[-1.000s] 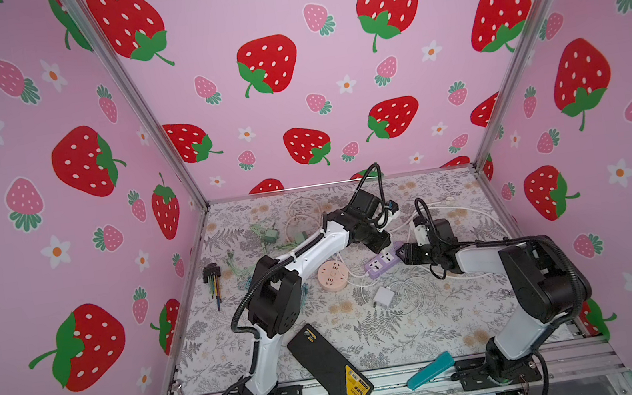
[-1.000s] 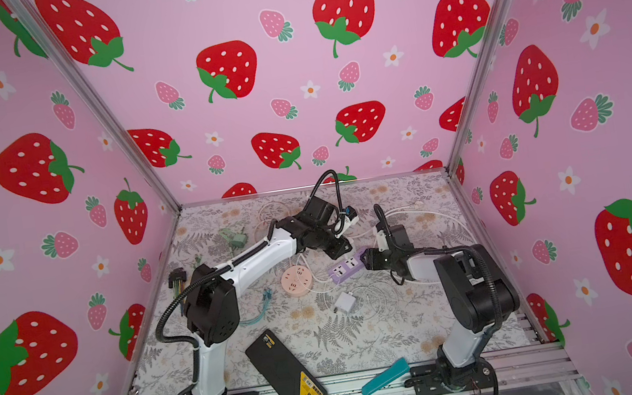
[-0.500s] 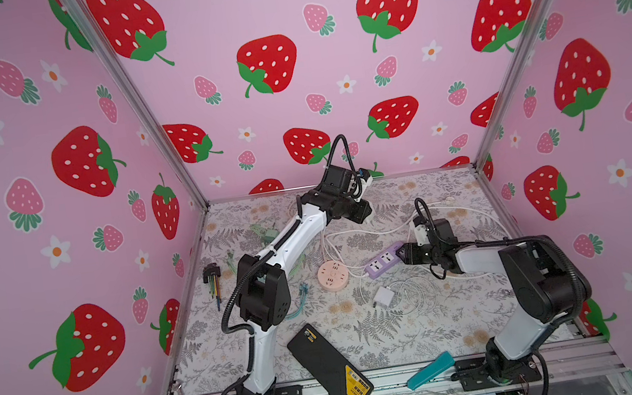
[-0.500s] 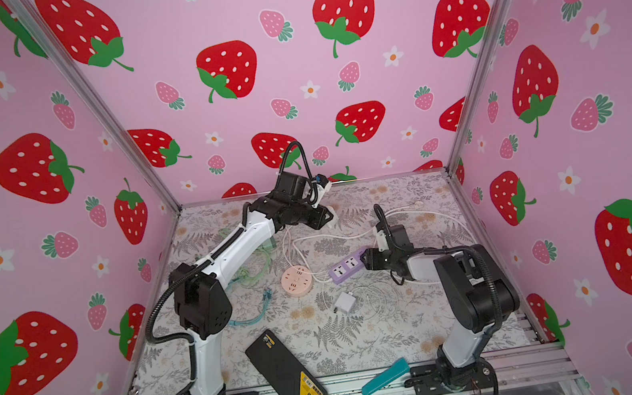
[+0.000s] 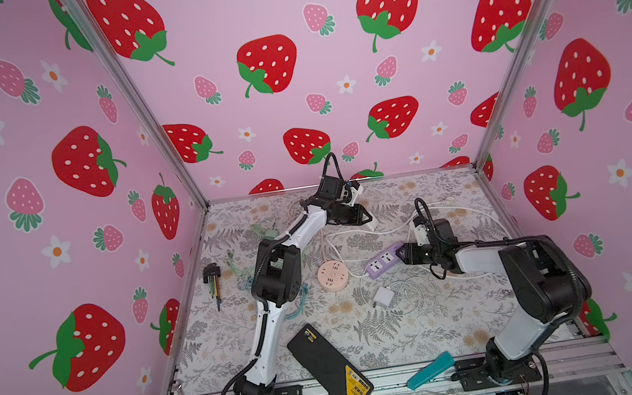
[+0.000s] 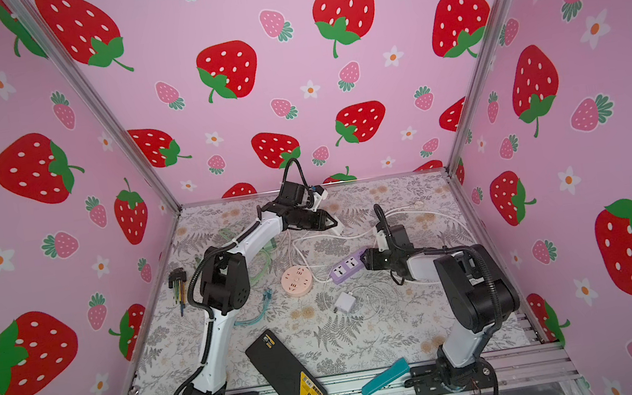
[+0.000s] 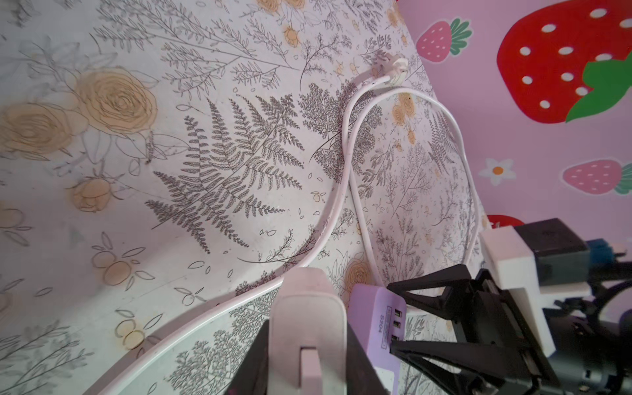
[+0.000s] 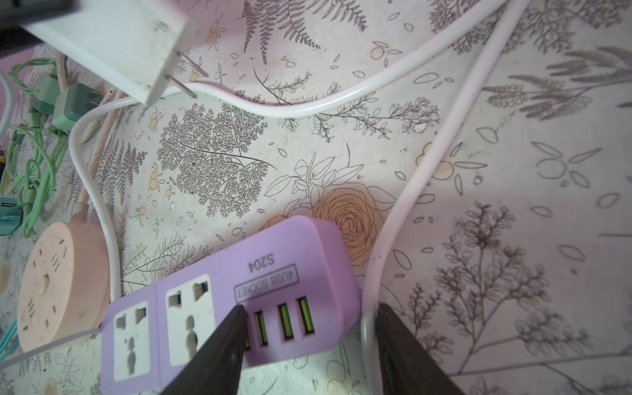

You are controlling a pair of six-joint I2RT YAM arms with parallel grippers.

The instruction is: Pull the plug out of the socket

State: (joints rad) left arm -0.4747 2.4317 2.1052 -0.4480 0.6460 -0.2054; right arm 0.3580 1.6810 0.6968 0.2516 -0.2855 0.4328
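The left gripper moves down to the tabletop beyond the socket strip point(image 5: 384, 261) next and releases the plug, since that spot lies close below the gripper.
The white plug point(image 7: 304, 307) is out of the purple socket strip point(image 8: 273, 273) and hangs above the table with its two prongs bare. My left gripper point(image 7: 306, 342) is shut on the plug, behind and left of the strip in both top views point(image 5: 368, 220) point(image 6: 333, 225). The socket strip point(image 5: 384, 261) point(image 6: 347, 266) lies flat on the table. My right gripper point(image 8: 311, 307) is open over its USB end, with the strip's white cord also between the jaws. From above, this gripper point(image 5: 402, 255) sits at the strip's right end.
A round pink socket point(image 5: 332, 275) lies left of the strip. A white charger point(image 5: 382, 296) with coiled cable sits in front of it. Green cables point(image 8: 30, 164) lie at the back left. A black box point(image 5: 330, 368) and a teal tool point(image 5: 431, 369) are at the front edge, hex keys point(image 5: 212, 282) at the left.
My left gripper has gone from the purple strip up and toward the back with the white plug, then come a little way back. The right gripper and the strip have stayed put.
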